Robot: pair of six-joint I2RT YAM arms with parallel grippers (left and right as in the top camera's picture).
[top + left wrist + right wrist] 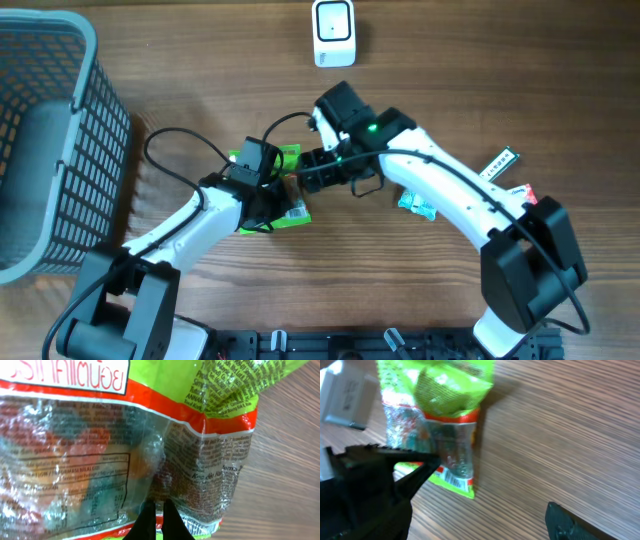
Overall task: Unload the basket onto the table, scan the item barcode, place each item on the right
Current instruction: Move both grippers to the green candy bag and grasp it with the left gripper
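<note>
My left gripper will pull the packet back toward the base, onto the bare wood between the arms, and let it go, because that spot is clear.
The item is a green and clear snack packet with red bands. My left gripper is shut on its lower edge, next to the barcode. From overhead the packet shows under the left gripper at the table's middle. My right gripper is just right of it, open wide. In the right wrist view the packet lies on the wood with its barcode facing up, and the left gripper overlaps the packet's lower left side. The white scanner stands at the far edge.
A grey mesh basket fills the left side. Right of the arms lie a teal packet, a green and white stick pack and a small red item. A black cable loops beside the left arm.
</note>
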